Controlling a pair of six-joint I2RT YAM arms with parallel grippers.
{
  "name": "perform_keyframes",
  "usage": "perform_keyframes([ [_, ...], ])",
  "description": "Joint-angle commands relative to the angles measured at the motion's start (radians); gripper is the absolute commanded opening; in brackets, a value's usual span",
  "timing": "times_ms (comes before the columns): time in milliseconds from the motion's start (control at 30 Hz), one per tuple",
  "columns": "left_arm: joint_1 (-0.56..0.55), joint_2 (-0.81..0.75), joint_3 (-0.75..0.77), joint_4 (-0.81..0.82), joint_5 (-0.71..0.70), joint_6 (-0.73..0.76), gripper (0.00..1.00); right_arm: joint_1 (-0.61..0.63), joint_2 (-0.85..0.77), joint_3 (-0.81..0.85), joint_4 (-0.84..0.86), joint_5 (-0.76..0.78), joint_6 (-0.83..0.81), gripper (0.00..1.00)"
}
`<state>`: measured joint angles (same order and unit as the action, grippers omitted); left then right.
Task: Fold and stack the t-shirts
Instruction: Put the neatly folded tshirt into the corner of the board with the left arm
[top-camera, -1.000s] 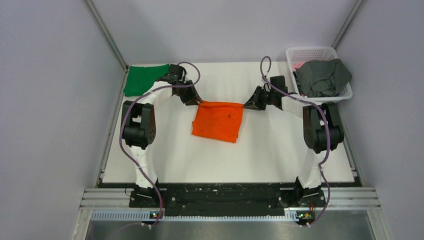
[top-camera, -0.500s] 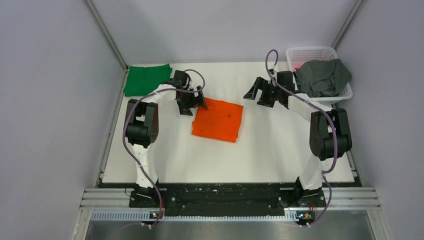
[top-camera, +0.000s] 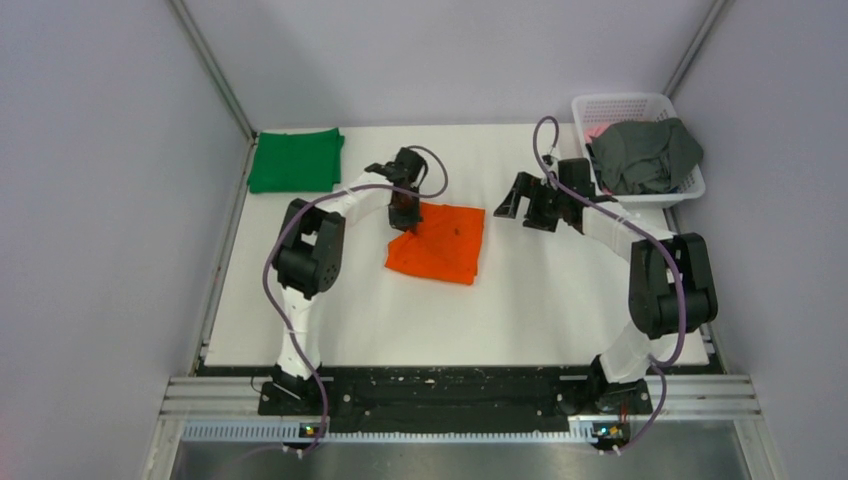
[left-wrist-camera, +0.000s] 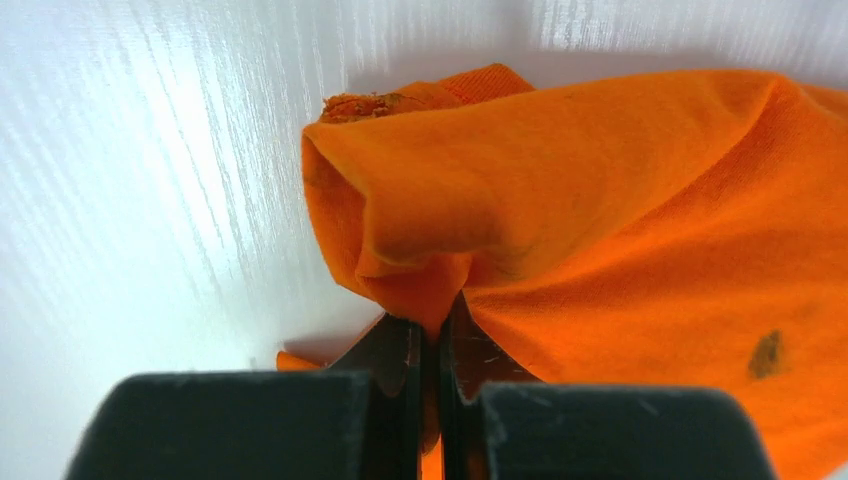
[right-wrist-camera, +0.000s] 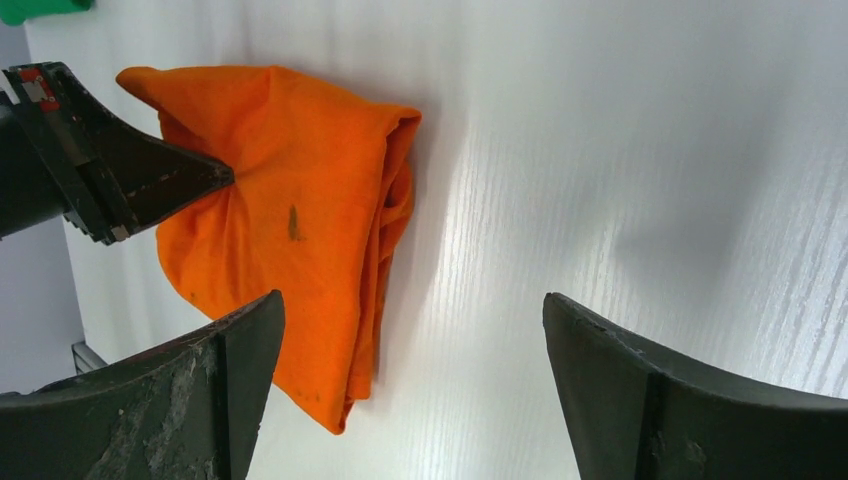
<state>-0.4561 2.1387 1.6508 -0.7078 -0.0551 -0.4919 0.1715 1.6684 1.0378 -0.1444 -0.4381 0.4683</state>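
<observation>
Next, the left gripper lifts the orange t-shirt, then carries it outward and to the left in the top view onto the green t-shirt (top-camera: 296, 161).
The folded orange t-shirt (top-camera: 440, 243) lies mid-table; it also shows in the left wrist view (left-wrist-camera: 620, 230) and the right wrist view (right-wrist-camera: 300, 230). My left gripper (top-camera: 403, 222) is shut on its left edge, pinching a fold of orange cloth between the fingertips (left-wrist-camera: 405, 345). My right gripper (top-camera: 510, 208) is open and empty, hovering right of the orange shirt above bare table. The green t-shirt (top-camera: 296, 160) lies folded at the back left. The dark grey t-shirt (top-camera: 645, 155) sits heaped in the basket.
A white lattice basket (top-camera: 625, 105) stands at the back right corner, with a bit of pink cloth (top-camera: 596, 130) under the grey shirt. Grey walls enclose the table on the left, right and back.
</observation>
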Motion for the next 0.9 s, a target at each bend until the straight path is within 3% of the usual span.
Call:
perform_keyframes([
  [0,-0.028,0.089,0.1,-0.159,-0.365,-0.045,0.0,-0.006,-0.088,-0.013,-0.006,0.043,-0.045,0.99],
  [167,-0.005,0.146,0.347,-0.243,-0.648,0.034,0.0,-0.005,-0.136,-0.027,-0.035,0.102,-0.099,0.99],
  [300,0.044,0.124,0.383,-0.087,-0.737,0.167,0.0,-0.005,-0.173,-0.056,-0.036,0.151,-0.126,0.99],
  [433,0.107,0.117,0.39,0.115,-0.766,0.364,0.0,-0.004,-0.211,-0.077,-0.041,0.212,-0.16,0.99],
  [567,0.164,0.149,0.49,0.199,-0.805,0.497,0.0,-0.005,-0.246,-0.098,-0.02,0.25,-0.181,0.99],
  [867,0.235,0.162,0.519,0.476,-0.873,0.845,0.0,-0.006,-0.243,-0.079,-0.069,0.358,-0.217,0.99],
])
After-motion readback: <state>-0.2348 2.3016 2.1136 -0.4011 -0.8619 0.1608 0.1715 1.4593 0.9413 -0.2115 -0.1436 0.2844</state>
